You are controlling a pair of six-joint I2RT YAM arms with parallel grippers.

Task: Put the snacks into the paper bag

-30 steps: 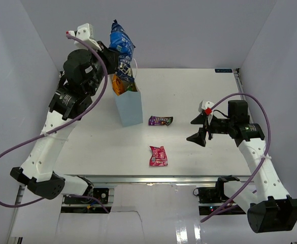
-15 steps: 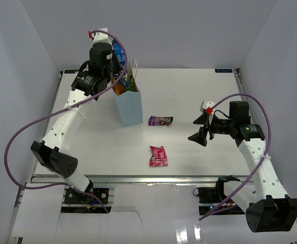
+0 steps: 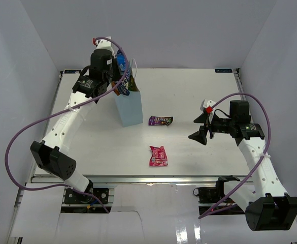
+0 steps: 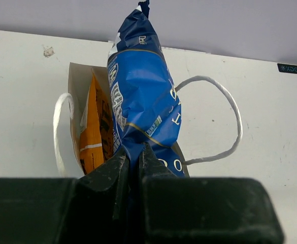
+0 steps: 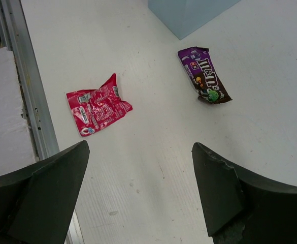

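Note:
The dark blue potato chip bag already hangs beside the orange chip bag (image 4: 96,129). It comes free next as my left gripper stays over the paper bag's opening and spreads.
The pale-blue paper bag (image 3: 129,107) stands upright at the back left of the table. My left gripper (image 3: 119,76) is shut on the dark blue potato chip bag (image 4: 143,96) and holds it in the paper bag's open mouth, next to the orange chip bag (image 4: 96,129) inside. The white string handles (image 4: 224,122) hang to both sides. The purple packet (image 3: 160,120) lies just right of the paper bag, and the pink-red packet (image 3: 158,155) lies nearer the front. My right gripper (image 3: 199,129) is open and empty, hovering right of both packets (image 5: 204,81) (image 5: 97,103).
A metal rail (image 5: 24,86) runs along the table's near edge. White walls close in the back and sides. The corner of the paper bag (image 5: 189,15) shows at the top of the right wrist view.
My left arm has swung in over the paper bag and lowered the dark blue potato chip bag into its mouth. The right arm has hardly moved.

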